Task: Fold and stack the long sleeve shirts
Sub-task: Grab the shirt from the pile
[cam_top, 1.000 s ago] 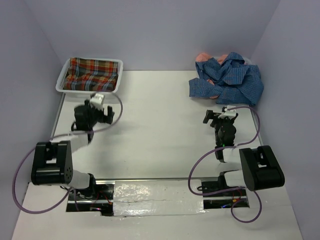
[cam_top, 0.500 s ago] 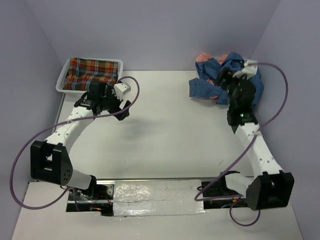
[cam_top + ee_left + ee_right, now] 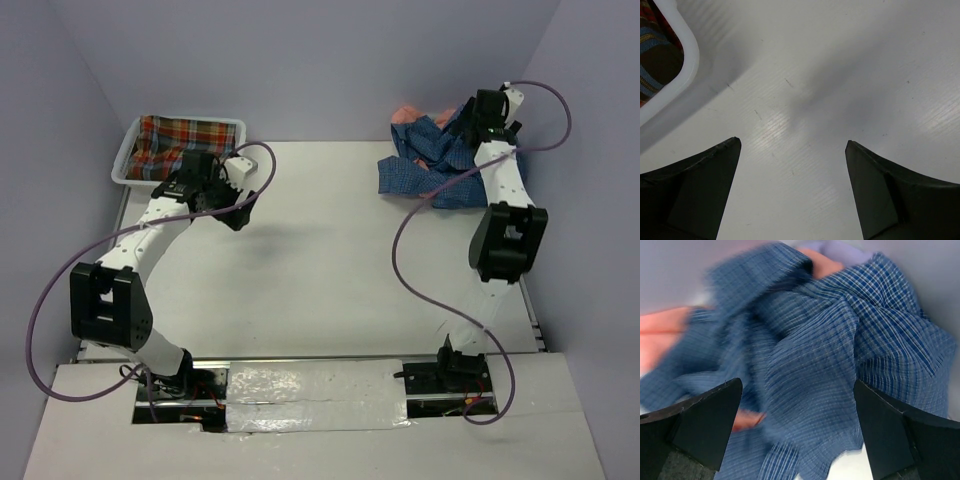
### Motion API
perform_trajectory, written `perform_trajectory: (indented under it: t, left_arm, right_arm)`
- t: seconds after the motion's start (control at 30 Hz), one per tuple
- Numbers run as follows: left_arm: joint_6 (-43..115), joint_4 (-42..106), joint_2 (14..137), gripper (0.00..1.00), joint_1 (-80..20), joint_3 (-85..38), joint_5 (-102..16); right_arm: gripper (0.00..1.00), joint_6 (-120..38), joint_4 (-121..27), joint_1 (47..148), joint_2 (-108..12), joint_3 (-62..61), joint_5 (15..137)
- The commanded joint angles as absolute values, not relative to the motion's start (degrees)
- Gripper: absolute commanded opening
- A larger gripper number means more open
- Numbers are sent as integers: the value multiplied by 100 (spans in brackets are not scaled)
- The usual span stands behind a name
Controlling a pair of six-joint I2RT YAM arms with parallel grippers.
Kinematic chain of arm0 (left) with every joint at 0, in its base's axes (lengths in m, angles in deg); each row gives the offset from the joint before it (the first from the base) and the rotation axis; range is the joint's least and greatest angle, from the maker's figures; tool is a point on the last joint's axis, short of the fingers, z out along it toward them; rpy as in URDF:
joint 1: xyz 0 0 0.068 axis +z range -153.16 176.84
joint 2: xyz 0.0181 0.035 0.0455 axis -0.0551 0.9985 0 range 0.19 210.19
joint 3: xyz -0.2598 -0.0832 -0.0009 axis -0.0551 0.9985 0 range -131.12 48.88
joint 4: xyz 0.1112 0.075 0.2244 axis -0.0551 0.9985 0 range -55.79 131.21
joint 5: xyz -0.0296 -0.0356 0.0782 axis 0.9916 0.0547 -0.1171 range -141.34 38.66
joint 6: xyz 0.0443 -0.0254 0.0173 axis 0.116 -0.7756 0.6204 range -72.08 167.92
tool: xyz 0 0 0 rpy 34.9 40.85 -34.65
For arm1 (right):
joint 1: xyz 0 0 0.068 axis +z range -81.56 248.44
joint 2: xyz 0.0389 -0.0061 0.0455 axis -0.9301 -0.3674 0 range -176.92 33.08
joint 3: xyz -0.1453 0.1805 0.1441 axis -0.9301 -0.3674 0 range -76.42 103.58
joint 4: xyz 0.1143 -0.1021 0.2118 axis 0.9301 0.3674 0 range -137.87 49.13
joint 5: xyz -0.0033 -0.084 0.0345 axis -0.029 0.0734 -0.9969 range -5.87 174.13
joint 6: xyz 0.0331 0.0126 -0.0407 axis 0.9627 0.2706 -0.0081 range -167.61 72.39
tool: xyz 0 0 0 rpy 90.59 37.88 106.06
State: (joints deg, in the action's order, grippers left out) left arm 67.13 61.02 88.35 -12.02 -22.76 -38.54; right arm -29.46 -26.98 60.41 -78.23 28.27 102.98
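Observation:
Next, my right gripper lowers its open fingers onto the blue checked shirt's middle fold (image 3: 809, 377) below and closes them, as they already straddle it.
A crumpled blue checked shirt (image 3: 445, 165) lies in a heap at the table's back right, on top of a salmon orange shirt (image 3: 408, 115). My right gripper (image 3: 487, 112) hangs open just above that heap. Its wrist view shows the blue shirt (image 3: 810, 365) between the spread fingers, orange cloth (image 3: 662, 330) at the left and a bit more of it at the top. A red-green plaid shirt (image 3: 170, 145) lies in a white tray (image 3: 128, 160) at the back left. My left gripper (image 3: 238, 205) is open and empty over bare table beside the tray.
The white tray's rounded corner (image 3: 687, 60) shows at the upper left of the left wrist view, plaid cloth (image 3: 655, 55) inside it. Purple walls close the table at the back and sides. Purple cables loop from both arms.
My right arm has stretched to the back right and its gripper now hangs over the blue shirt heap. My left gripper has shifted only slightly beside the tray.

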Motion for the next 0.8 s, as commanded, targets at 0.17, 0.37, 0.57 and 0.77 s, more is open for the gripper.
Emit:
perform_trajectory:
  t: [0.17, 0.37, 0.57, 0.77]
  left_arm:
    - [6665, 6295, 8948, 99, -1204, -2495, -3807]
    - [6612, 6252, 8949, 99, -1212, -2460, -3824]
    - [6594, 6208, 8852, 99, -1212, -2373, -3684]
    - [6603, 6260, 8615, 99, -1212, -2293, -3508]
  right_arm:
    - [96, -2933, -1517, 5957, -9111, 4240, 10866]
    - [24, -3240, -2043, 6009, -8656, 3348, 11065]
    - [0, -3898, -3257, 6422, -6830, 1676, 12172]
    - [0, -4269, -3837, 6818, -5344, 1078, 12613]
